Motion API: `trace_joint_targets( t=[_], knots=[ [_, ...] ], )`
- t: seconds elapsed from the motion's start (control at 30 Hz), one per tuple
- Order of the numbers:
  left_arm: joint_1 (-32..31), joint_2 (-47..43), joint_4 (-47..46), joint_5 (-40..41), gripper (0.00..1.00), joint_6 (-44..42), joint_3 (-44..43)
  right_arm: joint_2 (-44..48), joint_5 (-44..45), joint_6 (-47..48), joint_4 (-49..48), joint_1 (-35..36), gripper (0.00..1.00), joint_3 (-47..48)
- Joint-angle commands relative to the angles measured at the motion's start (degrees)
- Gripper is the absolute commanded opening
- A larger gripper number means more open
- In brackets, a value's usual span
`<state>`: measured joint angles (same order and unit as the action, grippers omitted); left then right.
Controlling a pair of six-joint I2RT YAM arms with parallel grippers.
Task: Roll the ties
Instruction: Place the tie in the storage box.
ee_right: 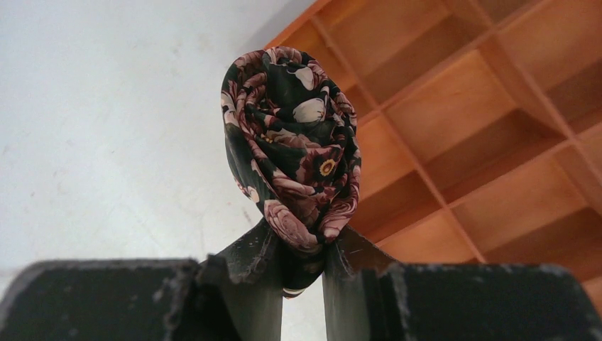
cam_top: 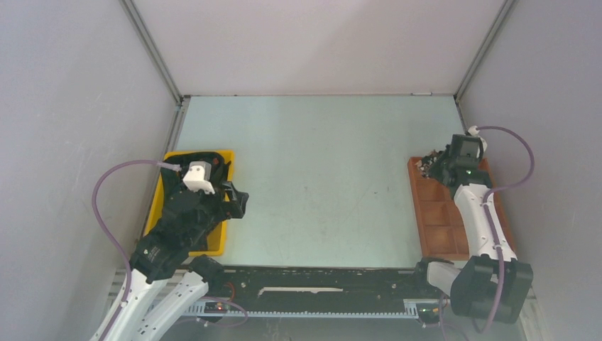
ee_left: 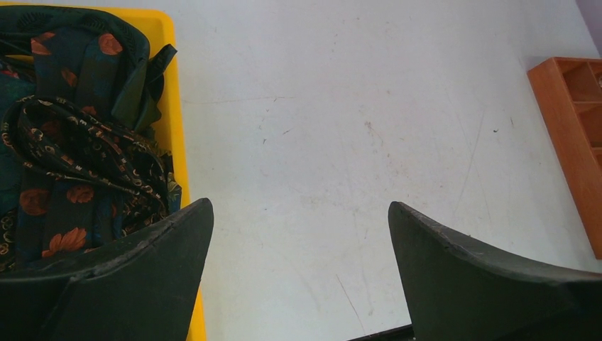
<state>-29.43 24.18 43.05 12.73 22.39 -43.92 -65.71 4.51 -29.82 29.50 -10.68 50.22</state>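
My right gripper goes to the right in the top view next, then down into the far-row compartment (ee_right: 402, 47) beside the corner one, which stands open and empty.
Several loose ties (ee_left: 78, 142), dark with orange and tan prints, lie heaped in a yellow bin (ee_left: 172, 106) at the table's left side. My left gripper (ee_left: 298, 241) hangs open and empty over the bin's right rim (cam_top: 228, 162), one finger above the ties and the other above bare table. On the right, my right gripper (ee_right: 302, 249) is shut on a rolled tie (ee_right: 294, 142), a tight dark floral coil sticking out past the fingertips. That roll (cam_top: 428, 165) hovers at the far left corner of the wooden tray (cam_top: 431, 213).
The wooden tray (ee_right: 461, 142) has several open compartments and sits along the table's right edge. It also shows at the right border of the left wrist view as an orange tray (ee_left: 575, 142). Grey walls enclose the table on three sides.
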Motion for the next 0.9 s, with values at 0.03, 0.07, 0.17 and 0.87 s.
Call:
trace_joint_targets(
  t=[0.03, 0.07, 0.17, 0.87],
  knots=[
    [0.34, -1.03, -2.34, -1.51, 1.0, -1.3, 0.48, -4.51, 2.1, 2.91, -0.33, -3.04, 0.18, 4.72],
    [0.34, -1.19, -2.4, -1.55, 1.0, -1.31, 0.51, -5.12, 2.09, 2.88, -0.25, -4.08, 0.17, 5.2],
    [0.34, -1.42, -2.52, -1.73, 1.0, -1.3, 0.59, -6.26, 2.26, 3.1, -0.85, -7.07, 0.17, 6.18],
    [0.34, -1.16, -2.35, -0.44, 1.0, -1.21, 0.77, -23.66, 6.84, 3.21, -3.65, -12.0, 0.15, 14.34]
  ],
)
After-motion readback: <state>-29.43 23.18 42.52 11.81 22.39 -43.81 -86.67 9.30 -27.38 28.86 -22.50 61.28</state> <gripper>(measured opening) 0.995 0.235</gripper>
